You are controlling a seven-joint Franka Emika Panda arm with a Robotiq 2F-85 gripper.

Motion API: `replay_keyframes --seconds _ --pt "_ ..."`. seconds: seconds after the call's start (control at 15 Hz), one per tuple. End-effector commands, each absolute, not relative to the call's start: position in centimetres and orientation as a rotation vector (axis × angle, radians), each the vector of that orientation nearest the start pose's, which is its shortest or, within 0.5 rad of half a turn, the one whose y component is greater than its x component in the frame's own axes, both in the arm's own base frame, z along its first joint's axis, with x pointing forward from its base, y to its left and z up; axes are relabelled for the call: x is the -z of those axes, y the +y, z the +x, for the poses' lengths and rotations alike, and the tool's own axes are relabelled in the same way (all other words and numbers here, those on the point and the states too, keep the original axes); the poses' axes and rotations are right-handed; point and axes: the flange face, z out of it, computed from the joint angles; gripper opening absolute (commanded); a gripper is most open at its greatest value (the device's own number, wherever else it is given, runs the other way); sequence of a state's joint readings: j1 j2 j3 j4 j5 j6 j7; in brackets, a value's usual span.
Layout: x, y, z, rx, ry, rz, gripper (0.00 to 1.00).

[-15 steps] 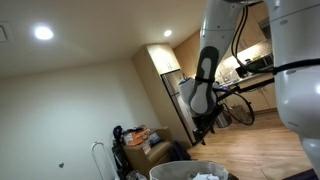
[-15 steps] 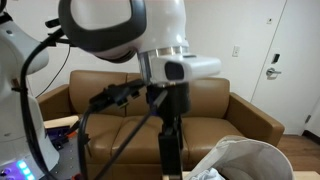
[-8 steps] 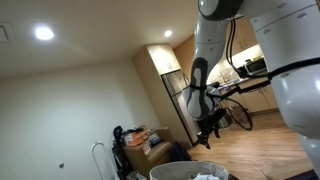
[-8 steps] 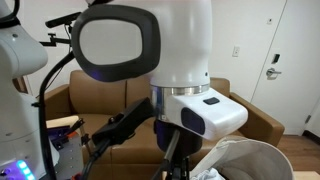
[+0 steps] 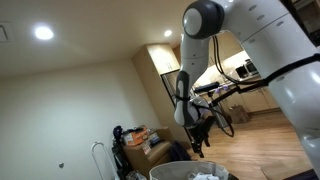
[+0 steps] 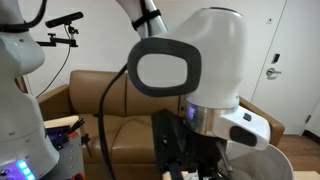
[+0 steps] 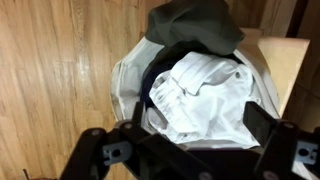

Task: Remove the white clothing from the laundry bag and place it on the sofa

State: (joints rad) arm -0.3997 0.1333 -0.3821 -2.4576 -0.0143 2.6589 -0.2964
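Note:
I need to move my gripper down next, past the bag's rim, to the crumpled white clothing (image 5: 206,177) (image 7: 202,99).
In the wrist view the white clothing (image 7: 205,95) lies crumpled on top inside the pale laundry bag (image 7: 122,85), with a dark garment (image 7: 160,62) and an olive-green garment (image 7: 195,22) beside it. My gripper (image 7: 195,122) is open and empty, straight above the white clothing, one finger on each side of it. In an exterior view the gripper (image 5: 198,142) hangs a little above the bag's rim (image 5: 172,170). The brown sofa (image 6: 95,110) stands behind the arm; the bag (image 6: 265,165) is at the lower right.
The bag stands on a wooden floor (image 7: 50,70). A kitchen (image 5: 232,105) and a cluttered shelf (image 5: 140,140) stand further back. A white door (image 6: 275,60) is beside the sofa. The arm's body (image 6: 200,75) blocks much of that view.
The arm has swung over and dropped lower towards the laundry bag. In both exterior views the wrist and gripper now sit closer above the bag's opening.

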Motion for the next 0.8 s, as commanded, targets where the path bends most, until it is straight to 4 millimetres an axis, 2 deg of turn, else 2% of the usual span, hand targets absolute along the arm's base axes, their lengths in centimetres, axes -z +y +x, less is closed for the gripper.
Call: replay_keyframes --seconds 0.0,0.07,0.13,0.27,0.47,0.53,0.73 --pt "-20.7 -39.7 37.7 -0.121 0.529 -3.241 1.00" --pt "-19.1 -40.8 38.3 -0.156 0.497 -3.233 1.00" --pt "-22.1 -38.3 36.9 -0.055 0.601 -3.219 1.00" --pt "-20.4 -39.0 37.3 -0.097 0.593 -3.225 1.00" --pt "-21.3 -38.7 37.4 -0.071 0.591 -3.226 1.00" --pt "-21.1 -38.4 37.4 -0.054 0.529 -3.228 1.00" --pt "-17.5 -39.1 39.1 0.019 0.477 -3.152 1.00"
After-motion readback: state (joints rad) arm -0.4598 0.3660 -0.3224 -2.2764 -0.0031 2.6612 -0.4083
